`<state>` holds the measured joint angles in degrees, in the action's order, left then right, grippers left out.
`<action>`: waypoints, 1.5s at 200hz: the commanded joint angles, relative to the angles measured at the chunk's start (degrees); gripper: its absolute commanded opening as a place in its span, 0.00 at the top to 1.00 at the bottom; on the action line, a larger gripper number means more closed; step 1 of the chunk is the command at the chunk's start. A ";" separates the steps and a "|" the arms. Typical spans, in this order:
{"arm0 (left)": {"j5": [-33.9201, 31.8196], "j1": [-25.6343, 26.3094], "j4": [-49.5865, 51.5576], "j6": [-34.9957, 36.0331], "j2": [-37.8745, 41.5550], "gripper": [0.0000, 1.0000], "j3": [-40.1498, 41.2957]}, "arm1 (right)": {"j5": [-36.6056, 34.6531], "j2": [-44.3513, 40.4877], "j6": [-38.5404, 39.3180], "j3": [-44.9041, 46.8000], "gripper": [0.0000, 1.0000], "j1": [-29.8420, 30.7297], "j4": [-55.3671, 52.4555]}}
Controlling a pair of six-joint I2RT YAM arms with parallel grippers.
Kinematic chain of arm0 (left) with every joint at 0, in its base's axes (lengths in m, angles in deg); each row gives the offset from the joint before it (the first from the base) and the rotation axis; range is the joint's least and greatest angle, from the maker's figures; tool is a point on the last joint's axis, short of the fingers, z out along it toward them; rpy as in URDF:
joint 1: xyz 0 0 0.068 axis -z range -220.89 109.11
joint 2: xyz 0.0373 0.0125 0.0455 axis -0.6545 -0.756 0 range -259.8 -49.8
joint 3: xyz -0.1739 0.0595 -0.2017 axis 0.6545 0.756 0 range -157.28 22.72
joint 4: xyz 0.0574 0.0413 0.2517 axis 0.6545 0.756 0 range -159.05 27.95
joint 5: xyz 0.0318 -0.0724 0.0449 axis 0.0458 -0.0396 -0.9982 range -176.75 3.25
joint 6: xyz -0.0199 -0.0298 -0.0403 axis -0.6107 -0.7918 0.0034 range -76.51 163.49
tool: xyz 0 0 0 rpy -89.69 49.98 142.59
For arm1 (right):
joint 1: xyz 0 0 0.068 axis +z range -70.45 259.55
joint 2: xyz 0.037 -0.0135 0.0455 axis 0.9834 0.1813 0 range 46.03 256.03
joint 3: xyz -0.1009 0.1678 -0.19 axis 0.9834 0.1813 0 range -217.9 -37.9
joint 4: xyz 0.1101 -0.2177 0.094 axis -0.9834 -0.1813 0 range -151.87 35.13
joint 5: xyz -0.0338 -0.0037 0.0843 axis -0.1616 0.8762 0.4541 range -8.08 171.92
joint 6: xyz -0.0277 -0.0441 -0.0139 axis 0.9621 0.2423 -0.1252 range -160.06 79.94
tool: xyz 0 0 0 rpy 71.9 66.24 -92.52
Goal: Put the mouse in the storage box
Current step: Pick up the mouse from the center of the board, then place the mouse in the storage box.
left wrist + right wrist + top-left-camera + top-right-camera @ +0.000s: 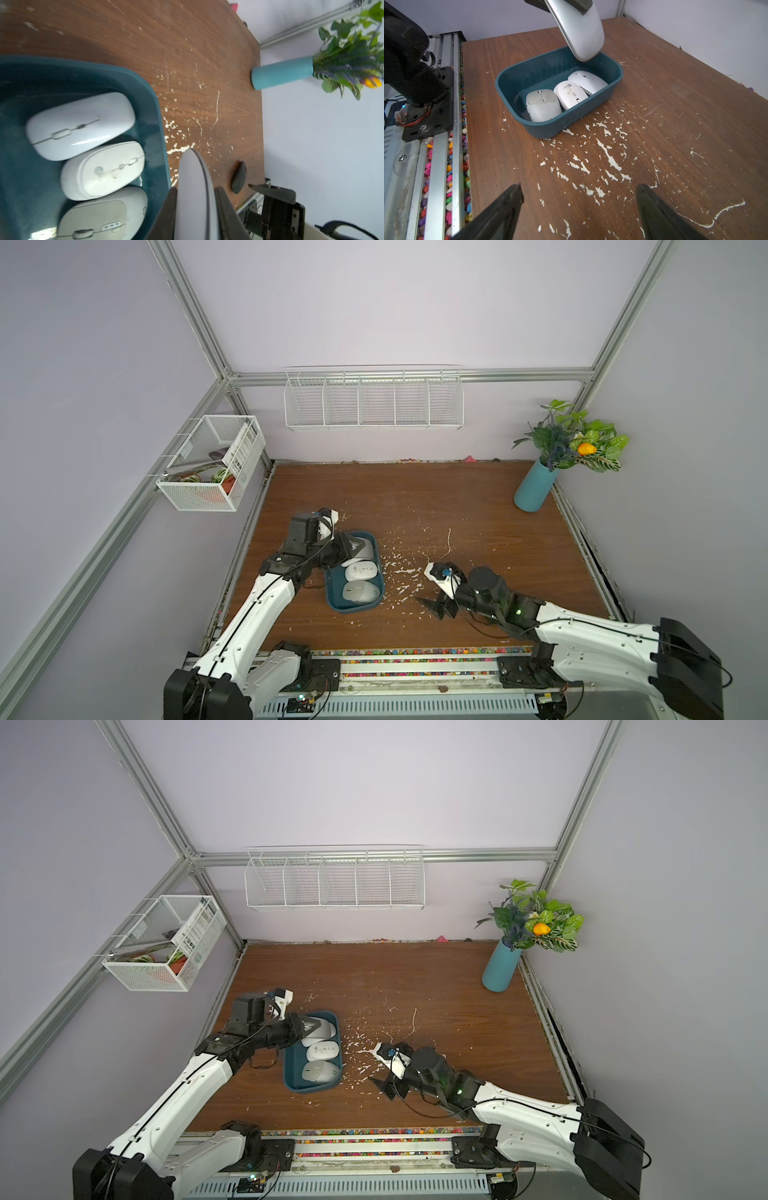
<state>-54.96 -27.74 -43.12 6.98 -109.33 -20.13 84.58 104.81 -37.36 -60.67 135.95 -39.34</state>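
The box's far end (68, 88) is below my left gripper, beyond the pale mice, so I will lower the gripper toward it and let go of the light grey mouse (193, 176) there.
The storage box (332, 599) (290, 1080) is a dark teal bin on the brown table, left of centre. Three pale mice lie side by side in it (543, 106) (572, 94) (588, 80). My left gripper (347, 547) (195, 191) is shut on a light grey mouse (581, 33) (193, 176) (321, 1029). It holds the mouse on edge, nose down, over the box's far end and clear of the mice below. My right gripper (579, 187) (430, 605) stands open and empty just above the table, to the right of the box (550, 128).
A lighter teal vase (534, 489) with green plants stands at the back right corner. White wire baskets hang on the back wall (374, 404) and the left wall (212, 464). White flakes (608, 153) mark the wood between box and right gripper. Coloured pebbles (449, 166) line the front rail.
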 commanded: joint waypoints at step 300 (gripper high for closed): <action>-16.84 -0.82 11.46 6.09 6.50 0.13 -2.55 | -34.59 8.50 -52.34 -19.98 0.03 -23.44 -58.26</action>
<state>-73.30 -29.42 -33.09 11.15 -107.74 -26.36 56.75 110.96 -76.11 -78.61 112.55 -75.49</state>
